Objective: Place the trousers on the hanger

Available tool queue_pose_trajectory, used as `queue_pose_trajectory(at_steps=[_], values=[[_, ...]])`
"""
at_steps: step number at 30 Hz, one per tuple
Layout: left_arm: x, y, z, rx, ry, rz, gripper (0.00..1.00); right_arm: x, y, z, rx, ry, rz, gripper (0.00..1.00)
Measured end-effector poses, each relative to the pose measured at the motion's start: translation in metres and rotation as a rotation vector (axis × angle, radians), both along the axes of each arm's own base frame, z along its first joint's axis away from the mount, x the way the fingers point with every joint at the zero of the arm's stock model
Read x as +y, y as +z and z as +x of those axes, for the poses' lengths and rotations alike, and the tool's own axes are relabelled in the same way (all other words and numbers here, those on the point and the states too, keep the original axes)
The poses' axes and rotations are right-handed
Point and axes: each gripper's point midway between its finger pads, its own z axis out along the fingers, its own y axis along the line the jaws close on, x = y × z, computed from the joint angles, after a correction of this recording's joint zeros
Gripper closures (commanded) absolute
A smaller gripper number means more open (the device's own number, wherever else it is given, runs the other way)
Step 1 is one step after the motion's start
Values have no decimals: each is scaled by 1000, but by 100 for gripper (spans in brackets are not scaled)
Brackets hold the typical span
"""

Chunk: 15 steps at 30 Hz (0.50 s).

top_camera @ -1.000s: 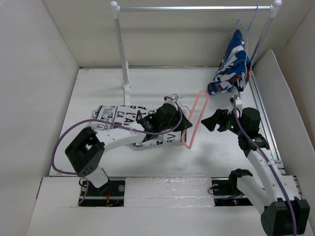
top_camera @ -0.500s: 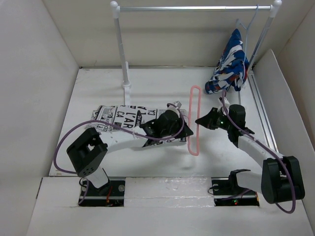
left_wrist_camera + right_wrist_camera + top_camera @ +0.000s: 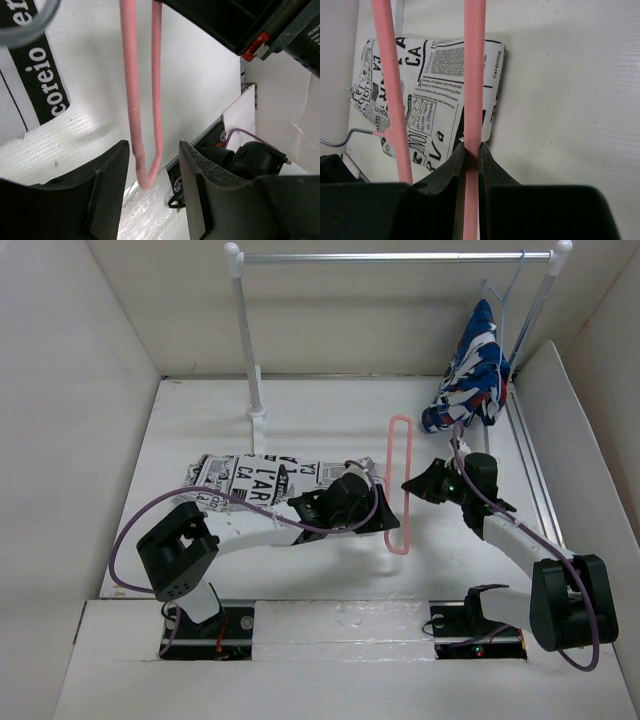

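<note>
I will next move my left gripper slightly to the left in the wrist view, as the hanger's trousers-side bar [image 3: 388,536] [image 3: 138,152] is off-centre that way between its open fingers. Then I will close the gripper on the bar.
The trousers [image 3: 255,480], white with black newsprint, lie folded flat on the table left of centre; they also show in the wrist views [image 3: 35,75] [image 3: 435,85]. The pink hanger [image 3: 400,420] stands on edge just right of them, seen as a narrow loop. My right gripper [image 3: 408,485] [image 3: 471,147] is shut on one pink bar of the hanger [image 3: 474,75]. My left gripper [image 3: 385,520] [image 3: 152,150] is open around the hanger's near bent corner [image 3: 145,175], with gaps on both sides. The left arm lies across the trousers' right end.
A white clothes rail [image 3: 390,257] on two posts stands at the back. A blue, white and red garment [image 3: 470,375] hangs on a pale blue hanger at its right end. White walls close in the table; a raised panel [image 3: 545,430] runs along the right.
The right gripper moved in and shut on the hanger's bar. The hanger turned from a slant to standing on edge. The left gripper has opened off the hanger and shifted slightly nearer.
</note>
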Motion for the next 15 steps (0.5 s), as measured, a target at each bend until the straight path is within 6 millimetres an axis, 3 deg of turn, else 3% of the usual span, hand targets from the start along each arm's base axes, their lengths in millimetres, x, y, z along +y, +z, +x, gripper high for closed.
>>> queue_pose_trajectory(at_steps=[8,11,13,15], values=[[7,-12,-5,14,27,64,64,3,2,-2,61,-36,63,100],[9,-15,-2,8,53,81,71,7,4,-2,75,-49,108,100],[10,-15,0,5,69,84,90,11,3,-5,94,-49,133,100],[10,-15,0,3,79,83,100,15,2,-8,112,-49,149,100]])
